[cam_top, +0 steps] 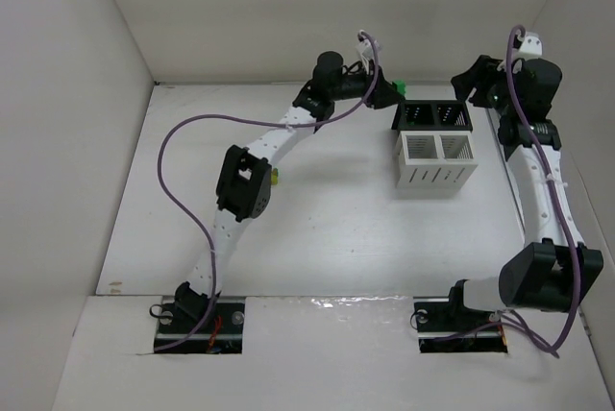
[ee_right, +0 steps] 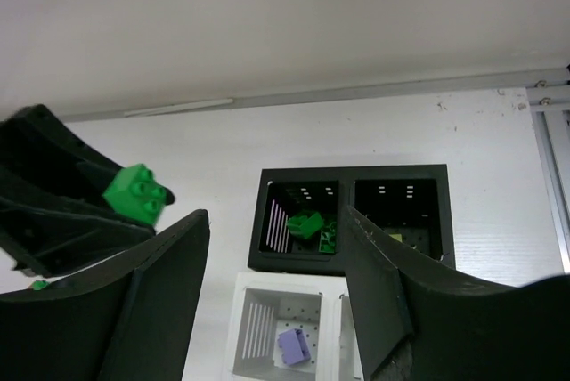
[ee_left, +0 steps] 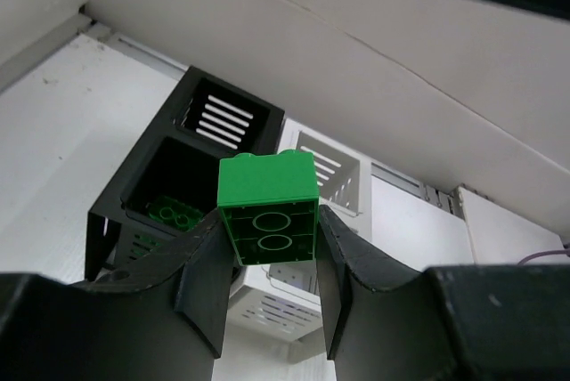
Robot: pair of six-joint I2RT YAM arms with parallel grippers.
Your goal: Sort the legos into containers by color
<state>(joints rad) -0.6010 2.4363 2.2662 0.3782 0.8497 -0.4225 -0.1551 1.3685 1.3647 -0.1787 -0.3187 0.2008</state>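
The left gripper moves to the right in the top view over the black container holding green legos next and releases the matching brick.
My left gripper (cam_top: 388, 92) is shut on a green lego brick (cam_top: 396, 89) and holds it in the air just left of the black containers (cam_top: 433, 114). In the left wrist view the brick (ee_left: 267, 212) sits between both fingers, above the black pair (ee_left: 191, 101), whose near compartment holds green legos (ee_left: 172, 213). My right gripper (ee_right: 276, 292) is open and empty above the containers. Below it the black pair (ee_right: 352, 172) holds green legos (ee_right: 307, 223) on the left and a yellowish piece (ee_right: 392, 237) on the right. The white pair (ee_right: 285, 281) holds a purple brick (ee_right: 292, 345).
The white containers (cam_top: 432, 176) stand right in front of the black ones. A small yellow-green lego (cam_top: 275, 177) lies by the left arm's elbow. A tiny green piece (ee_right: 37, 285) lies on the table left of the bins. White walls enclose the table.
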